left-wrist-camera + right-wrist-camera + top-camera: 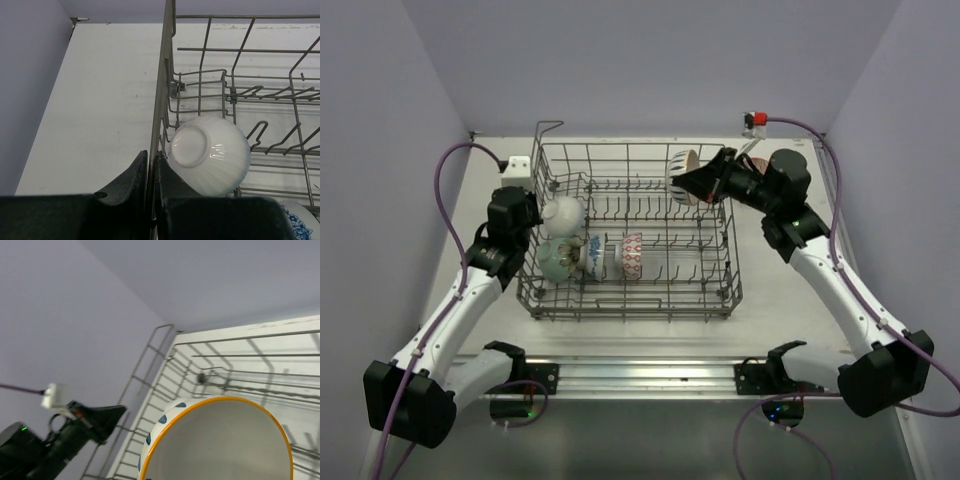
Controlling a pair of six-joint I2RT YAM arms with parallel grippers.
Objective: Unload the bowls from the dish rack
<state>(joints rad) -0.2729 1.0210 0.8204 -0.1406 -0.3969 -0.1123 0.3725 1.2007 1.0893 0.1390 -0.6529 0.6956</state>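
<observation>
I will next swing my right gripper past the rack's rim, turn its bowl upright, lower it and release it into the reddish bowl (760,164) already outside the rack.
The grey wire dish rack (620,300) stands mid-table. A white bowl (563,213), a pale green bowl (553,260), a blue-patterned bowl (590,255) and a red-patterned bowl (632,255) sit at its left side. My left gripper (527,218) is shut on the rack's left rim wire (159,115), right beside the white bowl (210,155). My right gripper (697,181) is shut on a blue-spotted bowl with an orange rim (682,177), held tilted above the rack's far right corner. That bowl (220,440) sits low in the right wrist view and hides the fingers.
A white camera (517,165) is mounted on my left arm's wrist. A red and white connector (754,121) sits at the back right. Purple cables (445,180) run along both sides. The rack's raised wire loop (548,128) is at its far left corner.
</observation>
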